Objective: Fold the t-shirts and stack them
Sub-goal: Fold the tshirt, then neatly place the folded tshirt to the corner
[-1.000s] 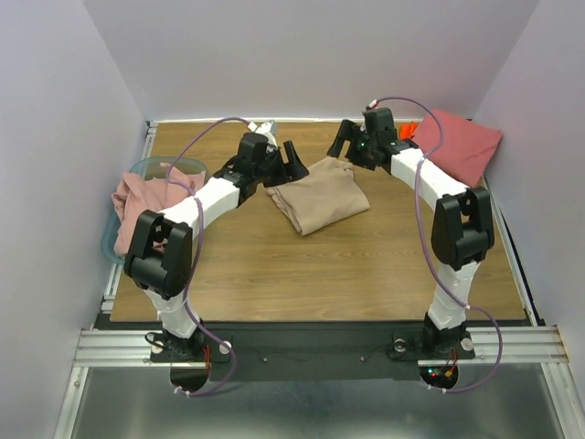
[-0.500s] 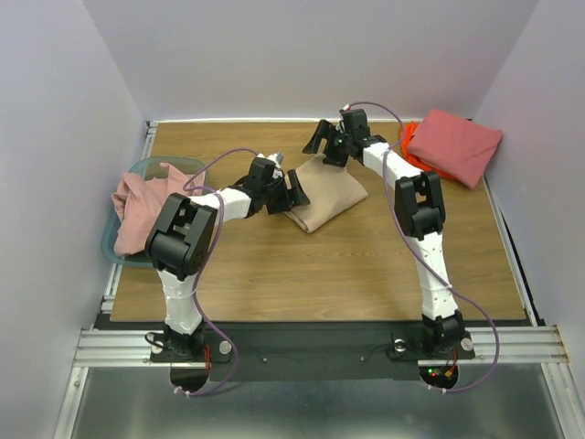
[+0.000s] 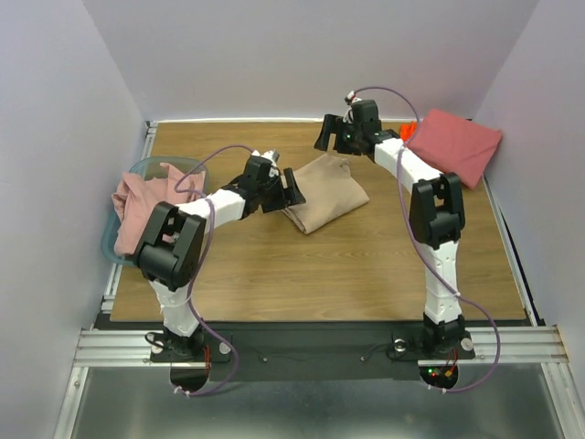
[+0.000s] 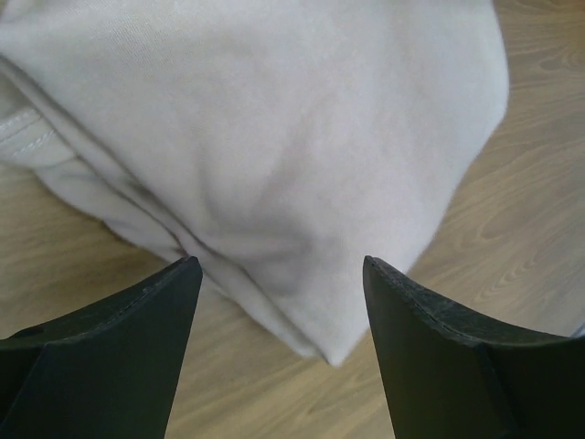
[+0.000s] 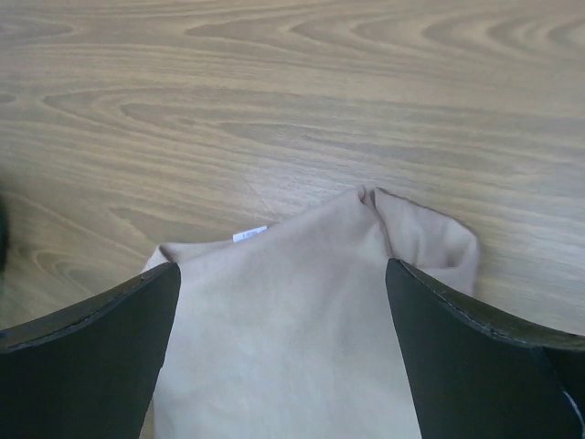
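My right gripper needs to move its open fingers down and back next, so that they are on both sides of the layered fold at the tan shirt's edge (image 3: 353,173) (image 5: 388,245) that faces the salmon-red shirt.
The tan t-shirt (image 3: 324,190) lies folded in the middle of the table; it also shows in the left wrist view (image 4: 265,128) and the right wrist view (image 5: 292,347). My left gripper (image 3: 291,189) is open at the shirt's left edge, its jaws astride a folded corner. My right gripper (image 3: 331,135) is open above the shirt's far edge, holding nothing. The salmon-red t-shirt (image 3: 455,143) lies folded at the far right, over a bit of the bright orange t-shirt (image 3: 407,131). The dusty pink t-shirt (image 3: 144,203) is heaped in the bin on the left.
A translucent teal bin (image 3: 155,166) stands at the table's left edge. Pale grey walls enclose the table on three sides. The wooden table (image 3: 320,265) shows bare in front of the tan shirt.
My right gripper swung left over the tan shirt's far edge, then lifted back slightly. My left gripper came down to the shirt's left edge. The shirt looks about as spread as before.
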Controlling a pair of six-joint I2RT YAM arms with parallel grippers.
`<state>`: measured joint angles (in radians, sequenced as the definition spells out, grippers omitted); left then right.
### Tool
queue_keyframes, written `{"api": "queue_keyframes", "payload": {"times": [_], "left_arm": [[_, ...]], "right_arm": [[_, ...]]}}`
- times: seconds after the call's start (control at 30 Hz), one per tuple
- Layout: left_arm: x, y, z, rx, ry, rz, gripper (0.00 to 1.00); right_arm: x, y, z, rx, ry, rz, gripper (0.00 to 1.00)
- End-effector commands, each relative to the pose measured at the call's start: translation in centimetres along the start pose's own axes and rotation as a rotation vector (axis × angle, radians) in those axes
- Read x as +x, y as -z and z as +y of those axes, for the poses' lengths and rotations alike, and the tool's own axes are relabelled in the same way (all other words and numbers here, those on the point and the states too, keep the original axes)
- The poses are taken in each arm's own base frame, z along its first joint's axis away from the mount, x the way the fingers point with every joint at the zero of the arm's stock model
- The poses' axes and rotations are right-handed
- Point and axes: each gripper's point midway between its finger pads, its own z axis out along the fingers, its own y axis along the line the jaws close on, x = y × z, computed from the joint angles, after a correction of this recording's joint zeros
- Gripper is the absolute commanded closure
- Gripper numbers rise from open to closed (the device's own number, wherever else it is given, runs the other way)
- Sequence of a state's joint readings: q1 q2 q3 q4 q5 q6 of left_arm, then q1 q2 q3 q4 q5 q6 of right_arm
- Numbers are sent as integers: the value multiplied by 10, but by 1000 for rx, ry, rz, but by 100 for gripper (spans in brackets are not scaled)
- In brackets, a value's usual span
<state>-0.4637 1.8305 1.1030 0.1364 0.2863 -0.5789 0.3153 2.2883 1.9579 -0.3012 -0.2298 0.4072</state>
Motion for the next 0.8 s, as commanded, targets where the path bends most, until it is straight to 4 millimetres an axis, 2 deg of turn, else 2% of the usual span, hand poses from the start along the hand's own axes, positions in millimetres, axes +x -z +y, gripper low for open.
{"api": "queue_keyframes", "payload": {"times": [0.0, 0.03, 0.07, 0.1, 0.17, 0.2, 0.27, 0.37, 0.47, 0.6, 0.67, 0.77], "left_arm": [[-34, 50, -39, 83, -67, -128, 17], [-35, 56, -41, 87, -69, -140, 17], [-29, 61, -37, 80, -68, -138, 17], [-32, 75, -43, 92, -70, -162, 17], [-30, 88, -37, 66, -65, -190, 17], [-24, 102, -35, 65, -64, -207, 16], [-9, 120, -24, 41, -37, -225, 16], [13, 133, -11, 25, 16, -233, 15], [50, 147, 8, 24, 62, -214, 14], [74, 155, 27, -7, 111, -208, 15], [81, 158, 35, -28, 124, -204, 14], [83, 165, 39, -46, 128, -218, 14]], "right_arm": [[-35, 39, 4, 20, 259, -103, 0], [-25, 38, -4, 42, 279, -83, 0], [-6, 36, -19, 80, 304, -43, 0], [-4, 39, -31, 138, 314, -42, 0], [7, 38, -43, 165, 373, -13, 0], [19, 36, -50, 172, 387, 17, 0], [27, 33, -53, 158, 426, 44, 0], [38, 27, -53, 125, 435, 73, 0], [48, 19, -60, 131, 440, 101, 0], [69, 13, -67, 123, 439, 156, 2], [86, 11, -68, 124, 440, 189, 5], [100, 8, -71, 174, 454, 211, 9]]}}
